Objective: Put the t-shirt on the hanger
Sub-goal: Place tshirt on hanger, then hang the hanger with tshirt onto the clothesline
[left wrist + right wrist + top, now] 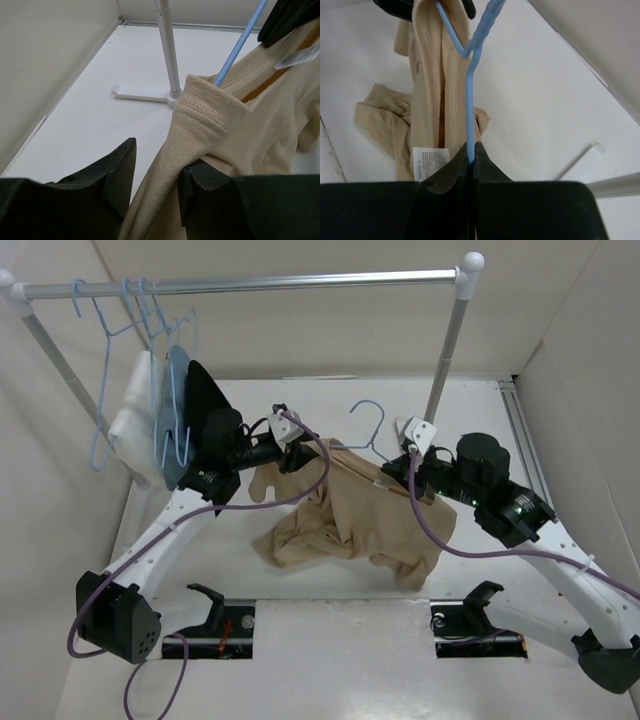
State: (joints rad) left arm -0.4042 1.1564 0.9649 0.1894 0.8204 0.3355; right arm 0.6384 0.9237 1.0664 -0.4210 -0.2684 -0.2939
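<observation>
The hanger's hook should go on the silver bar's empty end (418, 278), so the right gripper needs to lift up and outward, hang it there and let go.
The tan t-shirt (340, 515) hangs bunched between my two grippers, its lower part lying on the table. The light-blue wire hanger (368, 425) pokes up out of its collar. My right gripper (393, 472) is shut on the hanger's wire (470, 100) in the right wrist view (471, 147), beside the shirt's collar (427, 75) and white label (430, 162). My left gripper (290, 453) is at the collar's other side. In the left wrist view (160, 160) its jaws stand apart; the ribbed collar (215, 110) runs between them against the right finger, stretched over the hanger's end (240, 45).
A silver rail (250, 283) spans the back on posts (167, 55). White, light-blue (175, 390) and black (205, 390) garments and spare blue hangers (110, 370) hang at its left end. Walls enclose left, right and back.
</observation>
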